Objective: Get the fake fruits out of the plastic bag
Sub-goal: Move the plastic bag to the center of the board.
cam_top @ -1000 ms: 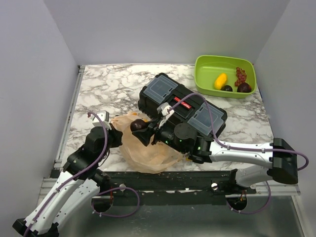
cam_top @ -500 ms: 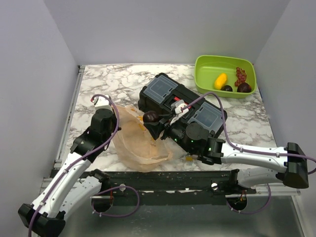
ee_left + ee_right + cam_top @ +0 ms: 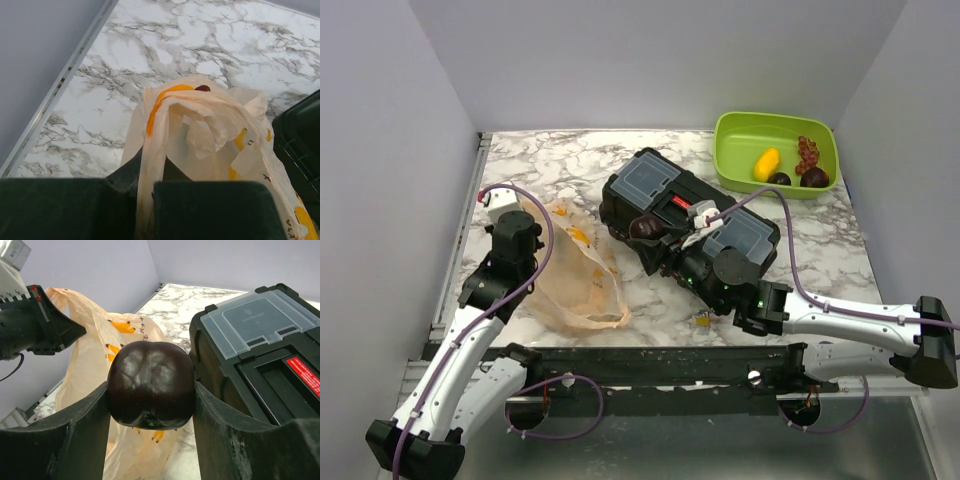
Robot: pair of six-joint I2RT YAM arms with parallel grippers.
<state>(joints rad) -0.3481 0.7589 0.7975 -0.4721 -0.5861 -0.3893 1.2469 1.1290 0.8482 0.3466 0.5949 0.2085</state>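
I will carry the plum outward past the toolbox with my right gripper next. Then I will lower it between the mango and grapes [image 3: 789,167] and let go of it, since the green bin holds fruits.
A dark purple plum [image 3: 150,382], one of the fake fruits, sits between the fingers of my right gripper [image 3: 151,390], which is shut on it. In the top view that plum [image 3: 645,227] hangs over the near-left edge of the black toolbox, outside the plastic bag [image 3: 575,275]. My left gripper [image 3: 147,185] is shut on a bunched fold of the bag [image 3: 200,125] and holds it up at the left of the table. A yellow mango [image 3: 767,163] and two dark plums [image 3: 814,177] lie in the green bin. What is inside the bag is hidden.
The black toolbox [image 3: 690,215] stands mid-table, right beside my right gripper. A green bin [image 3: 775,128] at the back right also holds red grapes [image 3: 808,152]. White walls close the left, back and right sides. A metal rail runs along the table's left edge.
My right gripper has carried the plum to the right, out of the bag's mouth and up to the toolbox. My left arm has pulled the bag left and farther back.
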